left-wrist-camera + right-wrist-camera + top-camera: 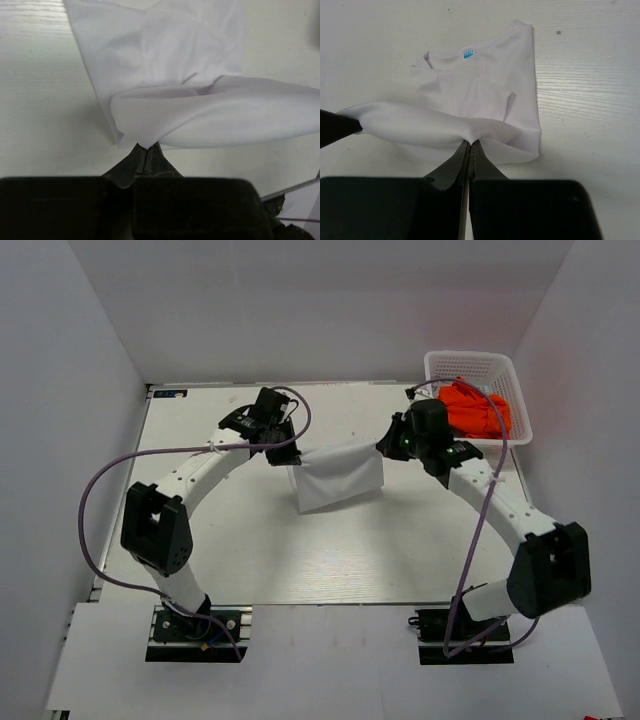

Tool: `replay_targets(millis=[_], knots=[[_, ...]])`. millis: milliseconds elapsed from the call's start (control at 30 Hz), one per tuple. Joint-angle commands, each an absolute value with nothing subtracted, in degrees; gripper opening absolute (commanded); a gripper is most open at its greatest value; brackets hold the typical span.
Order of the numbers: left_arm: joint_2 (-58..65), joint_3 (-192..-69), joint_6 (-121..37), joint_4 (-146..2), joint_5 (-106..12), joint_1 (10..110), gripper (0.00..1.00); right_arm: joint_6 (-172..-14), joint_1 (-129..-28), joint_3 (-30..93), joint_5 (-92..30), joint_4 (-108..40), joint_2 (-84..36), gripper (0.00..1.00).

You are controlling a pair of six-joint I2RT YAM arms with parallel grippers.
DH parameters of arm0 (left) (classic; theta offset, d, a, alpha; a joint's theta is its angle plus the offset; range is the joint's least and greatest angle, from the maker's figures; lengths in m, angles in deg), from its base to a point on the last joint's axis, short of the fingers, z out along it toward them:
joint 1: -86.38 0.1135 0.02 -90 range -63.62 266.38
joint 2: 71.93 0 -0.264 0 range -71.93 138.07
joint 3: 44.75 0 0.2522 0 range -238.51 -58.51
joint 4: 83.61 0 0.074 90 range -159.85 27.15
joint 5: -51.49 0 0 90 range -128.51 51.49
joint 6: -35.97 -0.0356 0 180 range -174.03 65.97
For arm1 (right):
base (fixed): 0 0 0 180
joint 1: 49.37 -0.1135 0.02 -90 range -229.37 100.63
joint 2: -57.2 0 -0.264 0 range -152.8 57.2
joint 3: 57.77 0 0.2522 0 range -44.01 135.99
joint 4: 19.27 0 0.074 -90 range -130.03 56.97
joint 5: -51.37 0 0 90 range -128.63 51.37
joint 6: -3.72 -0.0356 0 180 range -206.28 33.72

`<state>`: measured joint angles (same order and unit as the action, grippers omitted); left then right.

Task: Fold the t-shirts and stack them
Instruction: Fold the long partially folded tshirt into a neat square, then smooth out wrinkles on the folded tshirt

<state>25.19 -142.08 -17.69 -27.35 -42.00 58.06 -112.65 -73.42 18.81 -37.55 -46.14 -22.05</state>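
Observation:
My left gripper carries the white t-shirt's edge away from my base and down over the flat part toward the collar (114, 21) next.
The white t-shirt (338, 478) hangs between both grippers over the middle of the table, its far edge lifted and its lower part draped on the surface. My left gripper (286, 454) is shut on the shirt's left edge (150, 135). My right gripper (388, 446) is shut on the shirt's right edge (472, 134). The right wrist view shows the collar with a blue label (469, 54) lying flat beyond the lifted fold. The orange t-shirt (476, 408) lies crumpled in the basket at the far right.
A white plastic lattice basket (436, 364) stands at the table's back right corner, close to my right arm. Purple cables loop off both arms. White walls enclose the table on three sides.

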Motion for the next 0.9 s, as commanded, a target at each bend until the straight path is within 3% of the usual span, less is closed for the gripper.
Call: replay_targets(millis=[0, 233, 400, 700, 767, 800, 833, 867], knots=[[27.9, -146.1, -16.1, -25.7, -38.0, 60.0, 0.00, -111.0, -70.5, 24.9, -34.4, -42.3, -27.2, 0.00], [36.7, -153.4, -14.5, -25.9, -38.0, 63.1, 0.00, -110.5, -69.3, 33.7, -32.9, -41.9, -40.4, 0.00], [41.4, -157.6, -13.9, -26.4, -37.3, 64.3, 0.00, -108.5, -68.4, 42.5, -24.9, -43.4, -49.6, 0.00], [49.7, -162.9, -14.0, -34.3, -38.8, 67.1, 0.02, -110.7, -67.0, 51.5, -26.7, -40.9, -62.9, 0.00], [51.4, -164.2, -14.0, -34.3, -37.5, 67.1, 0.16, -109.9, -66.8, 54.3, -24.8, -36.7, -66.8, 0.00], [51.4, -165.3, -14.0, -35.0, -35.8, 67.7, 0.26, -109.7, -66.7, 55.8, -23.3, -36.3, -67.9, 0.09], [52.2, -166.2, -14.0, -35.0, -35.8, 68.2, 0.83, -108.6, -66.4, 57.6, -20.1, -36.5, -70.4, 0.23], [53.0, -168.7, -14.0, -35.0, -35.3, 68.2, 1.00, -108.3, -66.2, 63.6, -18.9, -38.9, -72.6, 0.52]])
